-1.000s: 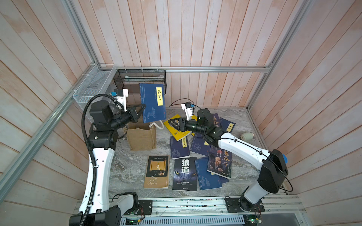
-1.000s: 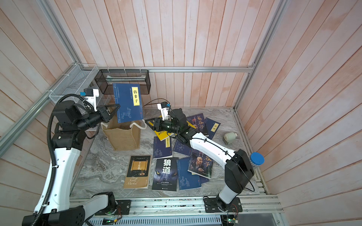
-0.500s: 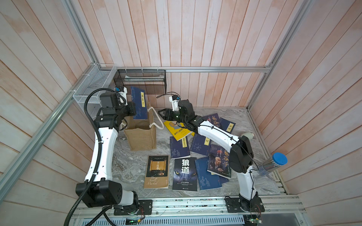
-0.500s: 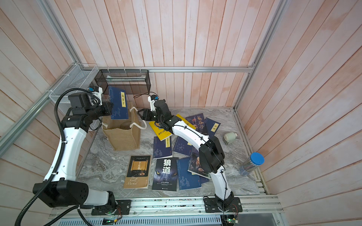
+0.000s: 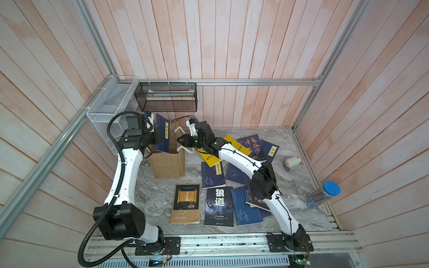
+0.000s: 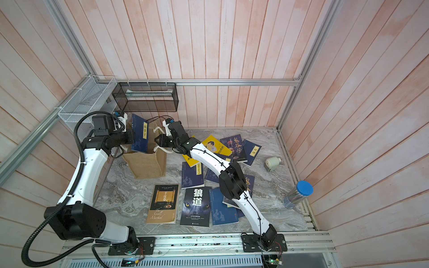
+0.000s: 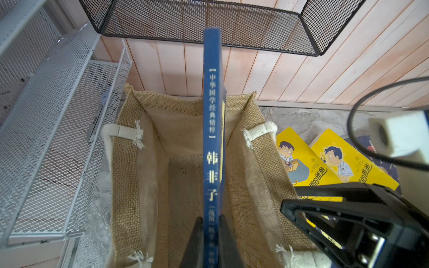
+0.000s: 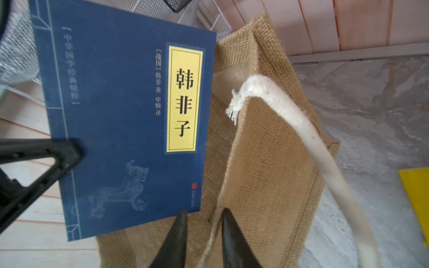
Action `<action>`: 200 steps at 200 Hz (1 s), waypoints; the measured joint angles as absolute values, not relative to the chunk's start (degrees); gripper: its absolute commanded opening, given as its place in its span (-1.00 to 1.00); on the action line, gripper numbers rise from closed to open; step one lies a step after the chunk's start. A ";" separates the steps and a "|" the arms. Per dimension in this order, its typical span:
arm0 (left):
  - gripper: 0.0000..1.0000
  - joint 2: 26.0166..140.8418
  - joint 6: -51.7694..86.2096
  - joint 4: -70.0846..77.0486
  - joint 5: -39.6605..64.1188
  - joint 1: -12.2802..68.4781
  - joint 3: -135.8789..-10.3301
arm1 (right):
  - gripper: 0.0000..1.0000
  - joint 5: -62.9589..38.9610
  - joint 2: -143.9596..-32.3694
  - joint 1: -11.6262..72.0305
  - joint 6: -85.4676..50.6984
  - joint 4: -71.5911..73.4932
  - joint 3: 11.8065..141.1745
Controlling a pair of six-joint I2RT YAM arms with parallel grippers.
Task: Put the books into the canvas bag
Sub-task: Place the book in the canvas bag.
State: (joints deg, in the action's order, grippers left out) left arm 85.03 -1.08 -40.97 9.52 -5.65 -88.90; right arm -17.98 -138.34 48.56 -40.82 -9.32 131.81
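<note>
My left gripper moves down through the opening of the open canvas bag (image 5: 168, 164) (image 7: 185, 181) next and releases the book's lower spine deep inside, since the bag's bottom lies bare below.
My left gripper (image 7: 210, 222) is shut on the lower spine of a navy book (image 7: 212, 116) with a yellow title label (image 8: 184, 99). The book stands upright over the open mouth of the tan canvas bag (image 5: 168, 164), its lower edge just inside. In both top views the bag stands at the back left. My right gripper (image 8: 203, 215) is at the bag's right rim (image 8: 267, 162), its jaws narrowly open on either side of the fabric edge. Several more books lie flat right of the bag: yellow cartoon covers (image 7: 301, 157), a black wolf-eye cover (image 5: 219, 206), a tan one (image 5: 185, 204).
A black mesh basket (image 5: 166, 97) and a white wire basket (image 5: 109, 111) hang on the walls just behind and left of the bag. A white rope handle (image 8: 301, 130) droops over the bag's right side. A blue-lidded clear tube (image 5: 322, 195) and a small white roll (image 5: 292, 162) sit far right.
The left arm turned the navy book edge-on and brought it down over the bag's mouth. The right gripper swung left from the yellow books to the bag's rim, and its jaws narrowed.
</note>
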 measured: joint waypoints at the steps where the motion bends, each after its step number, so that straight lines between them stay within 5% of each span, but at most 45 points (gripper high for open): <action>1: -1.00 85.03 -1.13 -40.97 9.54 -5.63 -88.90 | -0.68 -17.96 -138.28 48.58 -40.88 -9.26 131.63; 48: -1.00 85.12 -2.02 -43.53 9.32 -4.10 -88.53 | -1.00 -15.42 -133.80 49.17 -42.59 -4.25 121.40; 129: -1.00 85.89 -3.33 -46.89 8.82 -2.55 -86.74 | -1.00 -12.43 -129.05 50.30 -43.88 2.28 113.45; 200: -1.00 100.47 -3.38 -51.00 13.56 -0.38 -90.65 | -1.00 -12.69 -129.01 50.33 -43.94 2.90 113.54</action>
State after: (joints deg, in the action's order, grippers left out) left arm 100.47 -3.38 -51.00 13.56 -0.38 -90.65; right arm -12.69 -129.01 50.33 -43.94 2.90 113.54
